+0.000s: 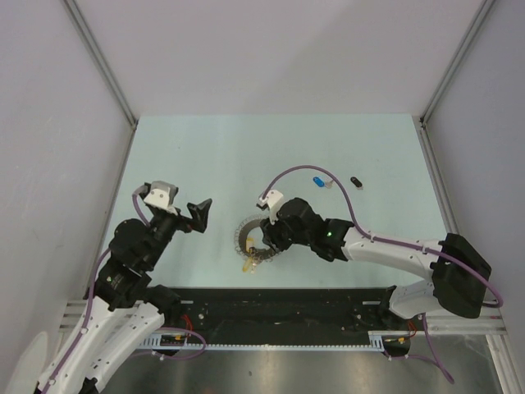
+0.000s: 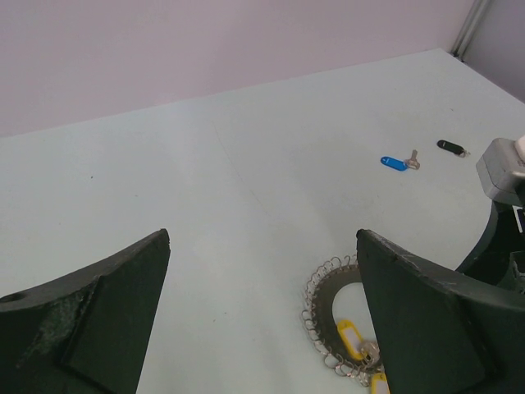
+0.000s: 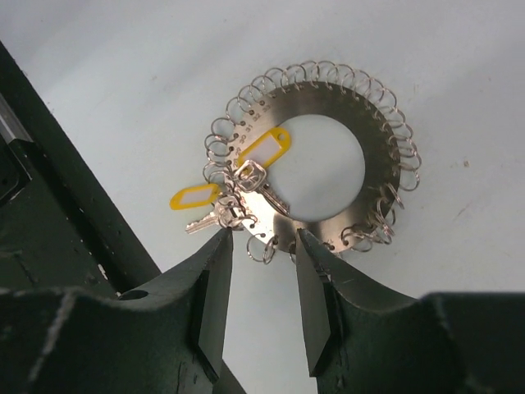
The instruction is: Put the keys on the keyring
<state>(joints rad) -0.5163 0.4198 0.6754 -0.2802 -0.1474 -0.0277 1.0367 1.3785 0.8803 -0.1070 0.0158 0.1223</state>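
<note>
Next, the small wire loop point(image 3: 268, 249) at the ring's rim gets caught as my right gripper moves down and closes on it, since it lies below the gap between the gripper's fingers.
The keyring point(image 3: 379, 164) is a flat silver ring rimmed with wire loops, lying on the table point(image 1: 246, 156). Two yellow-tagged keys hang on its near-left rim, one tag point(image 3: 264, 148) over the hole and the other point(image 3: 193, 197) outside. My right gripper point(image 3: 262, 240) is open just above that rim, with small loops between its fingertips and nothing gripped. In the top view it point(image 1: 264, 240) covers the ring's right side point(image 1: 243, 232). The blue key point(image 1: 318, 180) and the black key point(image 1: 356, 181) lie loose farther back. My left gripper point(image 1: 201, 212) is open and empty, left of the ring point(image 2: 328, 300).
A purple cable point(image 1: 308, 171) arcs from the right wrist over the table near the blue key. The black rail point(image 1: 287, 308) runs along the near edge. Grey walls enclose the table on three sides.
</note>
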